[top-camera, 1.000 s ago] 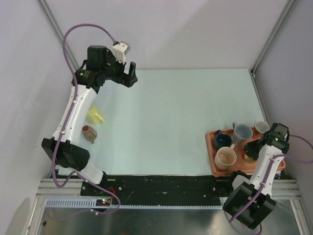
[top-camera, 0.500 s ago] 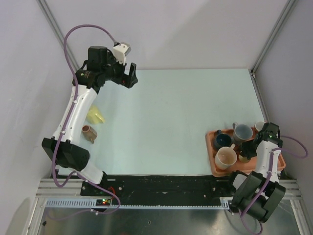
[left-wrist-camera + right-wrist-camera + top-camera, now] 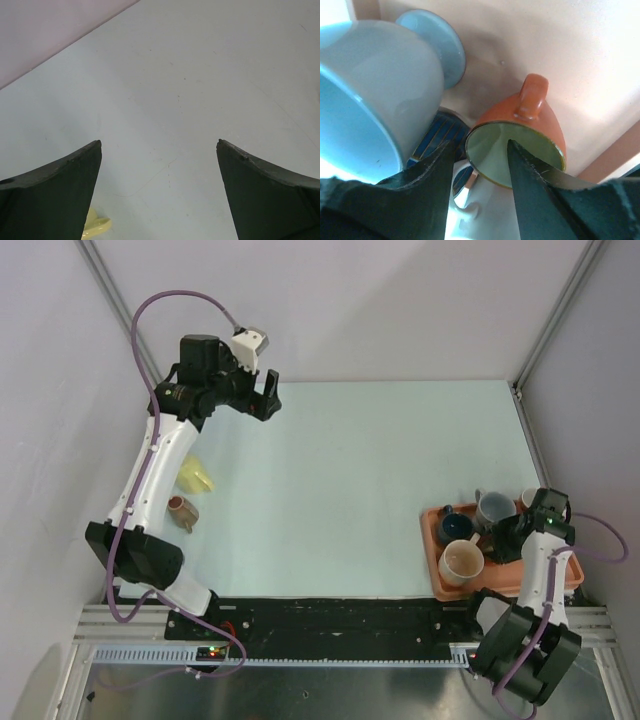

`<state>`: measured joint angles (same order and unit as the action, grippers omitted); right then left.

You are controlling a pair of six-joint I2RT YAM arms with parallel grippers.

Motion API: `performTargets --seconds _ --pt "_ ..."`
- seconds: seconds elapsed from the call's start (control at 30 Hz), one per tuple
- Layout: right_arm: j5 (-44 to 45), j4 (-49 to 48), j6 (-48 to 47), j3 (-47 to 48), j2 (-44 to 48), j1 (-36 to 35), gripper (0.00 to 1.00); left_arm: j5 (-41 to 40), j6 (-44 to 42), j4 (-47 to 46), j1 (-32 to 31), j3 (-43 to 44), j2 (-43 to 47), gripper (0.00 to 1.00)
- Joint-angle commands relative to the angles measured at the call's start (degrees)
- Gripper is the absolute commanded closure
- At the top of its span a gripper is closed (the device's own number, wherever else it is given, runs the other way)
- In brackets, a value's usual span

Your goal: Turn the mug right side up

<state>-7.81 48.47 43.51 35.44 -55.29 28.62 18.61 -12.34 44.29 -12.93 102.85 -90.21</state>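
My left gripper needs to come down and back next, turning its open fingers around the yellow mug's handle (image 3: 205, 482) (image 3: 97, 228), because the handle sticks out toward the clear tabletop.
My right gripper (image 3: 480, 145) hangs over an orange mug (image 3: 540, 120) with a green inside, which stands upright on the tray with its mouth towards the camera and its handle away. One finger is outside the rim and the other is over the mouth, with a clear gap between them and nothing pinched. In the top view the right gripper (image 3: 503, 538) hides this mug. My left gripper (image 3: 266, 400) is open and empty, high at the back left. A yellow mug (image 3: 195, 475) and a brown mug (image 3: 182, 512) lie on their sides at the left.
The orange tray (image 3: 432, 540) at the right holds a dark blue mug (image 3: 455, 528), a grey-blue mug (image 3: 493, 508), a cream mug (image 3: 462, 563) and a white mug (image 3: 530, 498). The grey-blue mug (image 3: 375, 95) crowds the right gripper closely. Cage posts stand at the back corners.
My right gripper has swung left over the tray and now covers the small mug that showed beside it. The left arm has not moved.
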Motion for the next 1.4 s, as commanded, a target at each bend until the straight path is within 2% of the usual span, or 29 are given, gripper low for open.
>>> performTargets --seconds 0.0,0.2,0.23,0.3,0.37,0.47,0.53,0.63,0.73,0.8,0.97,1.13,1.27,1.37 --pt "0.0 3.5 -0.5 4.1 3.3 -0.9 0.46 0.3 -2.2 -0.9 0.4 -0.6 2.1 0.00" --pt "3.0 9.6 -2.8 13.5 5.3 -4.8 0.29 1.2 -9.0 1.0 0.6 -4.3 1.6 0.00" --pt "3.5 10.9 -3.2 15.2 5.7 -5.7 0.25 1.1 -12.1 1.9 0.9 -5.2 1.7 0.00" --pt "3.4 12.2 -3.9 18.6 6.7 -7.6 0.07 1.6 -17.8 4.5 2.0 -7.0 1.8 0.00" --pt "1.8 12.5 -4.5 21.7 7.9 -9.9 0.02 2.9 -23.9 8.3 4.1 -8.4 1.6 0.00" --pt "-0.1 11.2 -5.6 26.1 8.6 -15.3 0.01 2.8 -32.4 15.1 7.9 -9.6 0.0 0.00" --pt "-1.8 9.2 -6.7 28.0 8.0 -19.5 0.01 -1.9 -38.6 17.3 9.2 -11.9 -1.0 0.00" --pt "-4.3 3.8 -8.6 29.0 6.7 -27.3 0.01 -8.5 -55.2 18.0 9.6 -19.9 0.5 0.03" --pt "-2.1 -0.9 -11.2 29.1 5.2 -36.3 0.01 -5.8 -73.7 18.1 11.8 -27.8 3.2 0.06" --pt "0.8 -2.9 -12.8 29.2 4.1 -40.7 0.00 -4.1 -80.3 17.7 12.5 -29.6 3.0 0.08" --pt "0.5 -6.2 -15.9 29.2 1.6 -45.6 0.01 -6.6 -86.2 15.4 12.7 -30.0 -0.9 0.21" --pt "0.5 -6.8 -16.7 29.2 1.0 -46.3 0.01 -15.3 -94.5 10.5 12.8 -32.7 -3.6 0.16" --pt "0.9 -6.7 -16.6 29.2 0.9 -46.3 0.01 -18.0 -95.3 8.1 12.8 -31.7 -7.0 0.15" --pt "0.1 -7.0 -16.2 29.2 1.1 -46.3 0.01 -21.3 -95.2 6.4 12.8 -30.6 -9.8 0.20"
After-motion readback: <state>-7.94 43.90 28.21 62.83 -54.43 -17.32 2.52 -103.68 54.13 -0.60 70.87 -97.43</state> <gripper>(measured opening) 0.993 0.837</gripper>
